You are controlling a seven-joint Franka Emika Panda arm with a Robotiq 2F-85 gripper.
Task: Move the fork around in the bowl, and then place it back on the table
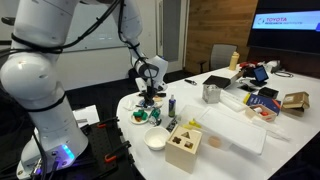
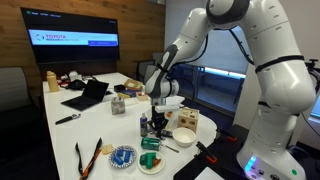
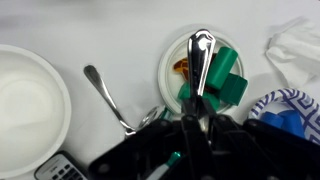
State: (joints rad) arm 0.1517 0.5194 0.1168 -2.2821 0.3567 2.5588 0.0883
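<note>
The bare tabletop shows beside the blue-patterned plate, so my gripper will next carry the fork [image 3: 201, 58] to the right in the wrist view, then go down and let go of it there.
My gripper [image 3: 200, 118] is shut on the fork [image 3: 201, 58], a slim shiny metal utensil whose handle end points up in the wrist view. It hangs over a small white dish with green pieces [image 3: 228, 75], not over the bowl. The plain white bowl [image 3: 28, 100] stands empty to the left in the wrist view. It also shows in both exterior views [image 1: 155, 141] [image 2: 184, 137]. The gripper [image 1: 150, 98] [image 2: 158, 118] is low over the white table [image 1: 235, 135] [image 2: 100, 125]. The fork's working end is hidden by the fingers.
A second metal utensil [image 3: 105, 95] lies on the table between bowl and dish. A blue-patterned plate [image 3: 292, 108] and a crumpled tissue [image 3: 295, 45] are at the right. A blue-capped bottle [image 1: 171, 104], a wooden box [image 1: 184, 146], a patterned grey box [image 1: 211, 93] and a laptop [image 2: 88, 95] stand nearby.
</note>
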